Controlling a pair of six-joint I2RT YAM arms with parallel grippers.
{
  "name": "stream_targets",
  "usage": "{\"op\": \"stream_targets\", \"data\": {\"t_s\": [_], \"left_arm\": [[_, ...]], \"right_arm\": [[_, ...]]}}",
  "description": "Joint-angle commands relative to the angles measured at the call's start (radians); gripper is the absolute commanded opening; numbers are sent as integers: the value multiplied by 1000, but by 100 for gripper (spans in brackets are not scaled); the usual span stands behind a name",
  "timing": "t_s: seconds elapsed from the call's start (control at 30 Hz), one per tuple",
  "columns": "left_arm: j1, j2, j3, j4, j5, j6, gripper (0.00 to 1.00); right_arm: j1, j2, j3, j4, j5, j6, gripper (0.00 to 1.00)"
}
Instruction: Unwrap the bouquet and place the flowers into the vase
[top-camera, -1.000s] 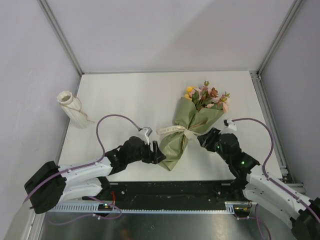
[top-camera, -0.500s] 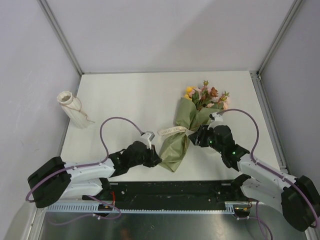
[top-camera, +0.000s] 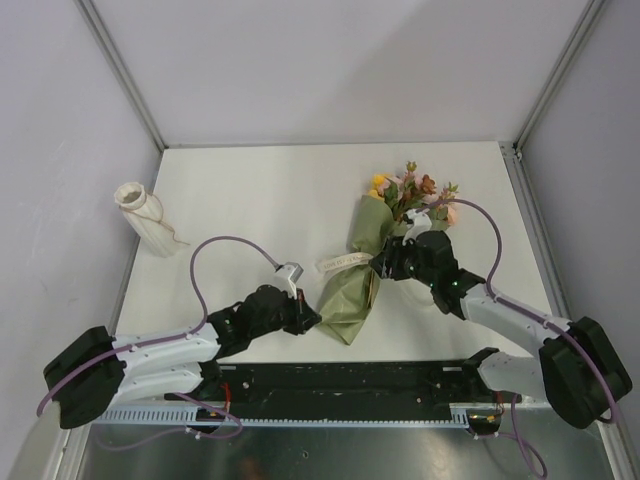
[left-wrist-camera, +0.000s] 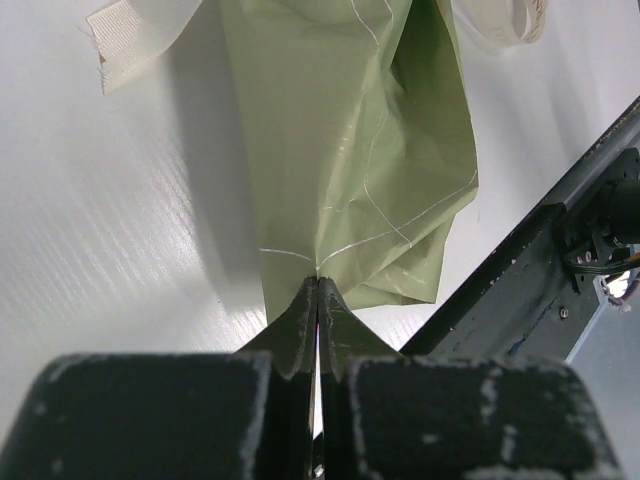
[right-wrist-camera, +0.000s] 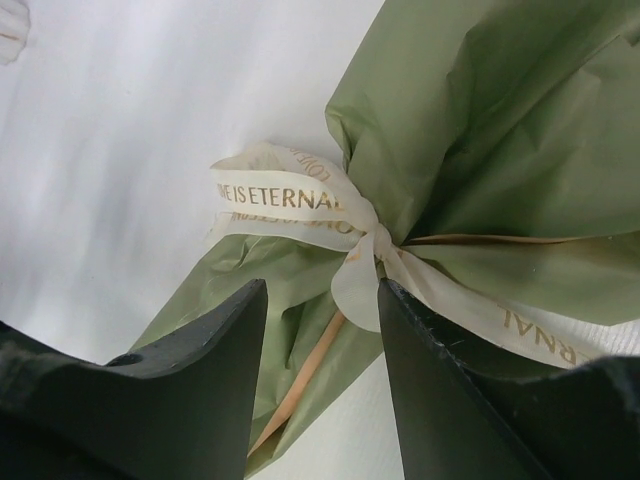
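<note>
To get the short tail (right-wrist-camera: 358, 287) beside the knot, which sits nearer one fingertip, my right gripper will lower and shift toward the right in the wrist view first.
The bouquet (top-camera: 358, 272) lies on the white table, its olive-green paper (left-wrist-camera: 340, 130) narrowing toward the near edge. Its pink, yellow and rust flowers (top-camera: 412, 192) point to the far right. A cream ribbon (right-wrist-camera: 285, 200) is tied round its middle. My left gripper (left-wrist-camera: 318, 285) is shut on the bottom edge of the paper, and creases radiate from the pinch. My right gripper (right-wrist-camera: 322, 287) is open, one finger on each side of the ribbon's knot, just above the wrap. The cream-white vase (top-camera: 145, 220) stands at the far left, away from both arms.
A black rail (top-camera: 350, 380) runs along the table's near edge, close to the bouquet's bottom end. Grey walls close in the table on three sides. A loose ribbon tail (left-wrist-camera: 140, 35) lies flat to the left of the wrap.
My left gripper closed on the bottom edge of the paper. My right gripper moved left and forward, from beside the wrap to over the ribbon knot.
</note>
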Motion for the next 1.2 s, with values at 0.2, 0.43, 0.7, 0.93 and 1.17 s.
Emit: {"op": "stream_targets", "data": {"t_s": [0.2,0.43,0.7,0.93,1.17], "left_arm": [[-6,-22,-7,30,-17,-17,0],[-6,-27,-6,27,-15,-23,0],[-6,-42,-4,17,-8,-30,0],[-6,-82,-22,5,-18,-51,0],[-6,-106,-40,4,-30,-70,0]], "right_arm": [[2,87,62,-8,4,-46,51],[19,116,62,-24,40,-57,49],[29,139,77,-39,78,-69,50],[46,147,79,-58,108,-83,45],[62,135,99,-102,169,-86,18]]}}
